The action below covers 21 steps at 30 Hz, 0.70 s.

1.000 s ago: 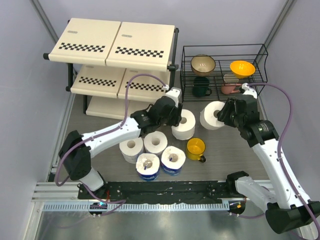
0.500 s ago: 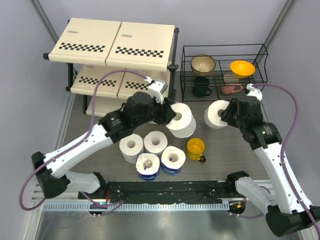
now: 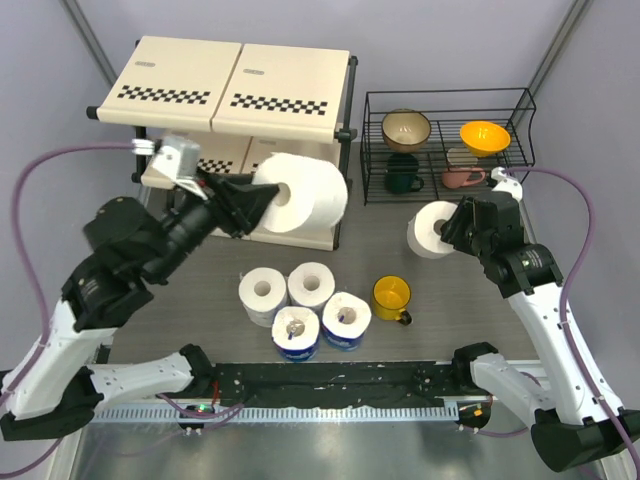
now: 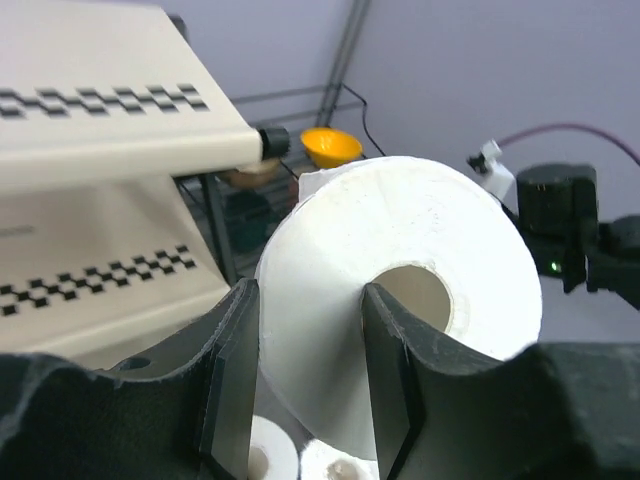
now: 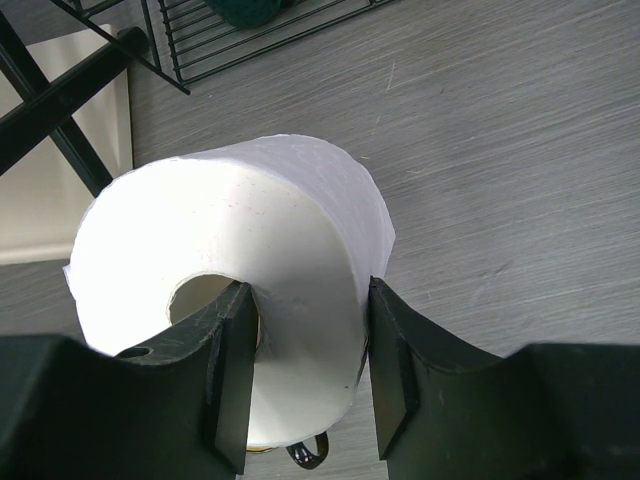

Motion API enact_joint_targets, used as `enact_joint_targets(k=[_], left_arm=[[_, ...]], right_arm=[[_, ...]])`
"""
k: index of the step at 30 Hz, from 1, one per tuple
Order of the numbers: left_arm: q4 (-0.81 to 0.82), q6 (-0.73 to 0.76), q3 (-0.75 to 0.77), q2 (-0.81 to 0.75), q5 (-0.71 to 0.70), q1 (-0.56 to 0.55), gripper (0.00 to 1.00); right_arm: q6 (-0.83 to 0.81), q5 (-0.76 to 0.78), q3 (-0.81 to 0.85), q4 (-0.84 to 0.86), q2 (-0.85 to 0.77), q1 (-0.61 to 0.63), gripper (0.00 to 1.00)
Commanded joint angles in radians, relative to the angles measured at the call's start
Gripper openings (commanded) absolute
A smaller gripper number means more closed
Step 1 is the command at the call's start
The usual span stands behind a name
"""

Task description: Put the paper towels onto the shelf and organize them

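Note:
The shelf's empty top panel farther from the rack is outward of my left gripper, leftward in the top view, so I will swing the roll onto it next and release.
My left gripper [image 3: 255, 200] is shut on a bare white paper towel roll [image 3: 303, 193], one finger in its core, and holds it high in front of the shelf [image 3: 190, 80]; the roll also fills the left wrist view [image 4: 400, 290], the shelf [image 4: 90, 120] to its left. My right gripper [image 3: 452, 228] is shut on another bare white roll [image 3: 428, 230], held above the floor right of centre, seen close in the right wrist view [image 5: 240, 260]. Two bare rolls [image 3: 262, 292] [image 3: 311, 284] and two blue-wrapped rolls [image 3: 296, 330] [image 3: 346, 318] stand grouped on the floor.
A black wire rack [image 3: 445, 140] with bowls and mugs stands at the back right. A yellow mug [image 3: 391, 297] stands on the floor beside the roll group. Grey walls close in both sides.
My left arm has lifted its roll off the floor and swung it up and left toward the shelf. My right gripper's roll has barely moved.

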Motion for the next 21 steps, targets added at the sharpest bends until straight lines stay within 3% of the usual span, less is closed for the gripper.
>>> enact_joint_targets(k=[1, 9, 12, 21], left_arm=[[0.116, 0.129, 0.092, -0.036, -0.226, 0.001, 0.24], [0.256, 0.404, 0.230, 0.049, -0.490, 0.001, 0.22], [0.260, 0.522, 0.372, 0.132, -0.529, 0.001, 0.22], [0.297, 0.703, 0.550, 0.298, -0.542, 0.021, 0.22]], right_arm=[[0.017, -0.008, 0.040, 0.079, -0.007, -0.003, 0.10], [0.011, -0.023, 0.027, 0.095, 0.003, -0.005, 0.10], [0.011, -0.026, 0.026, 0.102, 0.010, -0.005, 0.10], [0.009, -0.043, 0.007, 0.129, 0.023, -0.003, 0.10]])
